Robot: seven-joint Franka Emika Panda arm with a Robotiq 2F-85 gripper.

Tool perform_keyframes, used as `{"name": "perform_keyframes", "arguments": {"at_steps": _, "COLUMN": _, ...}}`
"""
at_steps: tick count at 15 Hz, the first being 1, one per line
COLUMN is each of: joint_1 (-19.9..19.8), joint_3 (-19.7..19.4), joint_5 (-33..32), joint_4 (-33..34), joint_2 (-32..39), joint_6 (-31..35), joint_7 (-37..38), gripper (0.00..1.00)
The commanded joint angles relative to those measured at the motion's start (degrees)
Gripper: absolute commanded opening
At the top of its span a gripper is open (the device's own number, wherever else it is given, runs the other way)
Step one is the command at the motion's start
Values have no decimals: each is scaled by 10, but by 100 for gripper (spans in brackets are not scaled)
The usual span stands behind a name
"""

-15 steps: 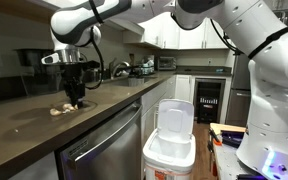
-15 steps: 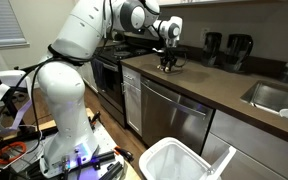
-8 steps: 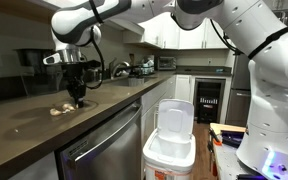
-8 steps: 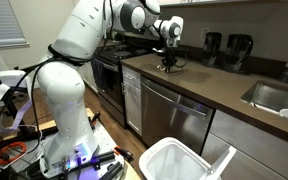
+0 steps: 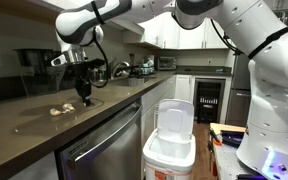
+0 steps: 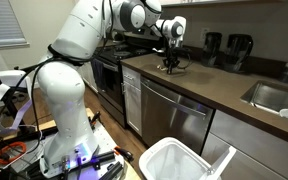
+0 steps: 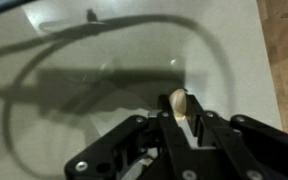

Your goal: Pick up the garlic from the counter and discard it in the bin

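The gripper raises the garlic off the counter next, draws back toward the bin and releases, since the white bin (image 6: 179, 163) stands lid up back toward the base.
In the wrist view a cream-white piece of garlic (image 7: 179, 104) is clamped between the two black fingers of my gripper (image 7: 181, 112), which is shut on it just above the glossy dark counter (image 7: 84, 60). In an exterior view my gripper (image 5: 85, 98) hangs slightly above the counter (image 5: 104, 110), with more garlic (image 5: 60, 110) lying to its left. From the opposite side the gripper (image 6: 170, 65) hovers over the counter (image 6: 214, 90). The white bin (image 5: 170, 150) stands on the floor with its lid up, and it also shows as the bin (image 6: 179, 163) below the counter front.
A steel-fronted dishwasher (image 5: 104, 150) sits under the counter beside the bin. Dark pitchers (image 6: 229, 50) stand at the back wall and a sink (image 6: 279, 97) lies further along. The robot base (image 6: 69, 120) stands on a frame with cables around it.
The gripper has shut on a garlic piece and shifted right away from the remaining garlic on the counter.
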Motion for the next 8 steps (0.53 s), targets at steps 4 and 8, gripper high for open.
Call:
{"name": "perform_keyframes", "arguments": {"at_steps": 4, "joint_1": -2, "joint_3": -15, "joint_5": -3, "joint_4": -82, "joint_2": -64, "joint_6": 13, "joint_7": 89, "gripper": 8}}
{"name": "perform_keyframes", "arguments": {"at_steps": 8, "joint_1": -7, "joint_3": -22, "joint_5": -2, "joint_4": -171, "joint_2": -130, "joint_6": 34, "joint_7": 162, "gripper": 8}}
